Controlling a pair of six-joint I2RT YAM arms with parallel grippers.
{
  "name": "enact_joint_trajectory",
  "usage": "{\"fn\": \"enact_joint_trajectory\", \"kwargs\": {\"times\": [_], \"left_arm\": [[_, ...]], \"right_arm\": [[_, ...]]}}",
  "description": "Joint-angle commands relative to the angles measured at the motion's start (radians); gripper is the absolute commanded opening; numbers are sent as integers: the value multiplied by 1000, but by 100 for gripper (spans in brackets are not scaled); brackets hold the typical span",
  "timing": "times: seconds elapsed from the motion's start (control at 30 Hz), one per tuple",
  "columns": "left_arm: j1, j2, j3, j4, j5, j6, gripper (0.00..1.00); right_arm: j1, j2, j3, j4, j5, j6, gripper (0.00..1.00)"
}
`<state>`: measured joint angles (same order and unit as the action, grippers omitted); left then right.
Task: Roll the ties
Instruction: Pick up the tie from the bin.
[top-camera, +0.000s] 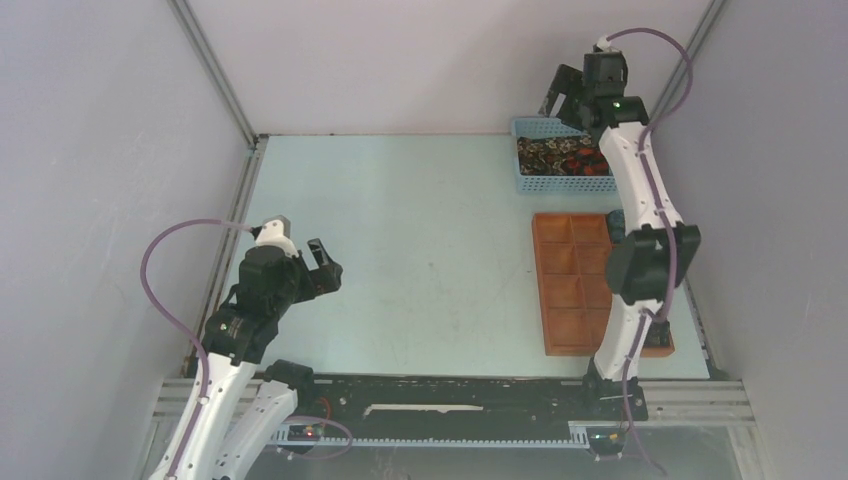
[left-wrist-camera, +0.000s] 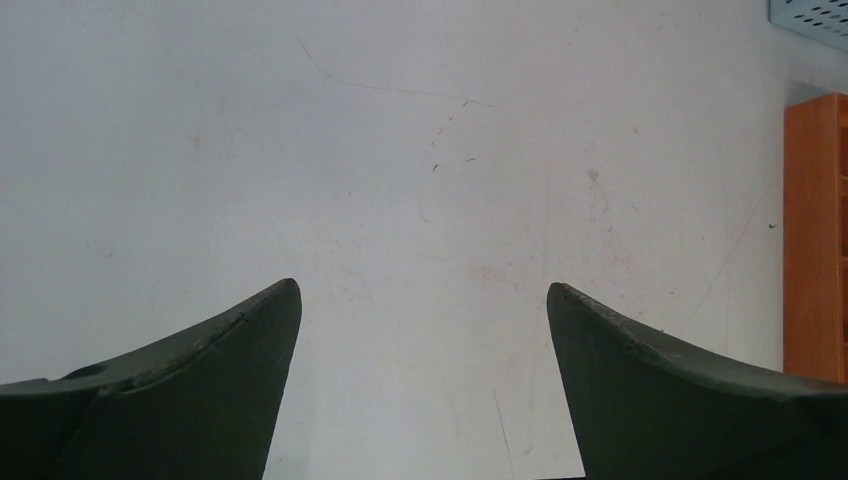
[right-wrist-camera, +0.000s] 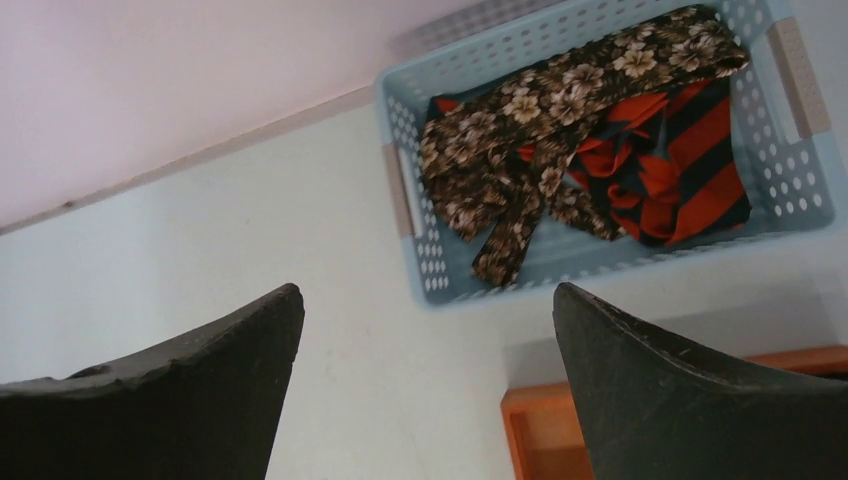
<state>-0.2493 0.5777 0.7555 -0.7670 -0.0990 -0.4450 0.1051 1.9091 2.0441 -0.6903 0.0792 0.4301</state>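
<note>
The dark brown tie lies over the striped one, so my open right gripper comes down into the basket (right-wrist-camera: 412, 160) onto its folded end nearest the bare table next.
Two ties lie crumpled in the blue mesh basket (right-wrist-camera: 412, 160) at the table's back right. The dark brown tie with tan flowers (right-wrist-camera: 520, 120) lies across the black and red-orange striped tie (right-wrist-camera: 690, 160); both also show in the top view (top-camera: 560, 155). My right gripper (right-wrist-camera: 425, 300) is open and empty, held high above the table near the basket, its arm (top-camera: 640, 190) reaching over the basket's right side. My left gripper (top-camera: 322, 262) is open and empty over the bare table at the left; its wrist view (left-wrist-camera: 422, 295) shows only table between the fingers.
An orange-brown tray of square compartments (top-camera: 560, 285) lies in front of the basket on the right, also at the edge of the left wrist view (left-wrist-camera: 815, 230) and the right wrist view (right-wrist-camera: 530, 430). Grey walls enclose the table at back and sides.
</note>
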Motion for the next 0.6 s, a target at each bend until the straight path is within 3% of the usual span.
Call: {"fn": "enact_joint_trajectory", "kwargs": {"times": [0.0, 0.2, 0.57], "left_arm": [[-2, -3, -2, 27, -20, -9, 100], [-1, 14, -2, 27, -33, -12, 100], [-1, 28, -2, 19, -58, -17, 100]], "right_arm": [[-23, 196, 216, -164, 68, 15, 98], [-46, 420, 393, -145, -7, 53, 98], [-45, 652, 499, 13, -41, 132, 94]]}}
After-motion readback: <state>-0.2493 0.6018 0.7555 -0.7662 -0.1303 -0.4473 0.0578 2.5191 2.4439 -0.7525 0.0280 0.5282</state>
